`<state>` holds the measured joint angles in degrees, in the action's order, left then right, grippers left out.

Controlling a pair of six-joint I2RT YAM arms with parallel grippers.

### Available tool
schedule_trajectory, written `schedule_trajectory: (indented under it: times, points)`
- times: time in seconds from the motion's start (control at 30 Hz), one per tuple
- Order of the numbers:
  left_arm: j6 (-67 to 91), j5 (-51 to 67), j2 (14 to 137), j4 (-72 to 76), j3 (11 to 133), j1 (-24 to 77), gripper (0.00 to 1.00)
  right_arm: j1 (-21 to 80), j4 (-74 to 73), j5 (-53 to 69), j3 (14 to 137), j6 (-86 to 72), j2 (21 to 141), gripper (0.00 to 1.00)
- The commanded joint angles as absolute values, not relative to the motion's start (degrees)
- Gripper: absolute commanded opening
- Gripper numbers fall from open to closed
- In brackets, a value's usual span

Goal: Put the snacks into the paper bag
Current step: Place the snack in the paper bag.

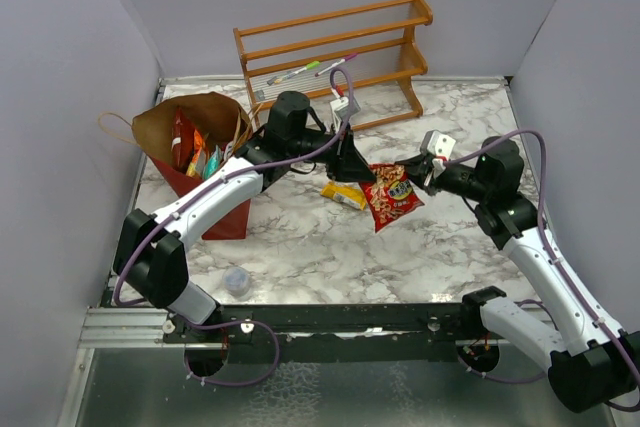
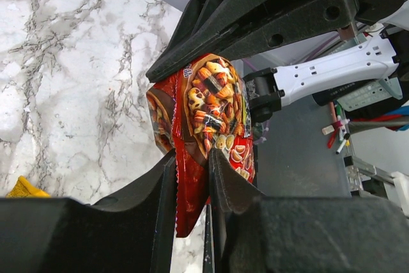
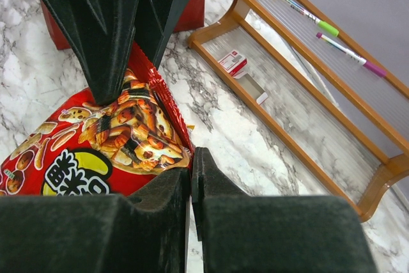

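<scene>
My left gripper holds the packet and will next go up, swing to the left in the top view and dip into the bag's opening to let go of it, since other packets are inside.
A red snack packet hangs high above the marble between both grippers. My left gripper pinches its crimped left end, and in the left wrist view its fingers press both sides of the packet. My right gripper is starting to open at the opposite edge, letting go; in the right wrist view its fingertips are right by the red packet. A small yellow packet lies on the table below it. The dark-red paper bag stands open at the left with several packets inside.
A wooden slatted rack stands at the back with a green pen and a pink pen on it. A small clear cup sits near the front left. Grey walls close in three sides.
</scene>
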<state>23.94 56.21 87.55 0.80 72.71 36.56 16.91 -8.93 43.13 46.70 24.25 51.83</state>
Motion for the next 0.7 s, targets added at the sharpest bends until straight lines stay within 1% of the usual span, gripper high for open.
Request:
schedule_trajectory:
  times: [0.0,0.07,0.13,0.23,0.3,0.4,0.67]
  points:
    - [19.33,57.85,83.49,-0.87,73.65,36.83,0.0,16.81,-7.55,43.82,45.95,25.41,51.44,0.2]
    - [16.88,56.97,82.59,-3.16,74.29,36.83,0.0,16.64,-7.64,43.54,45.86,25.65,51.49,0.33]
    - [13.84,55.82,81.75,-6.09,75.33,36.76,0.0,16.49,-7.65,43.14,45.74,25.78,51.37,0.43]
    - [9.12,54.06,80.25,-10.63,76.94,36.66,0.0,16.11,-7.55,42.19,45.57,25.92,51.34,0.57]
    - [5.9,52.49,78.99,-13.62,77.33,36.44,0.0,15.87,-7.41,41.68,45.35,25.98,51.31,0.64]
    - [1.29,49.29,77.03,-18.09,80.22,35.62,0.0,15.57,-6.92,40.78,45.04,25.97,51.41,0.68]
    - [-7.33,39.45,69.55,-24.84,83.12,30.12,0.0,14.52,-5.83,40.16,44.48,25.15,51.74,0.69]
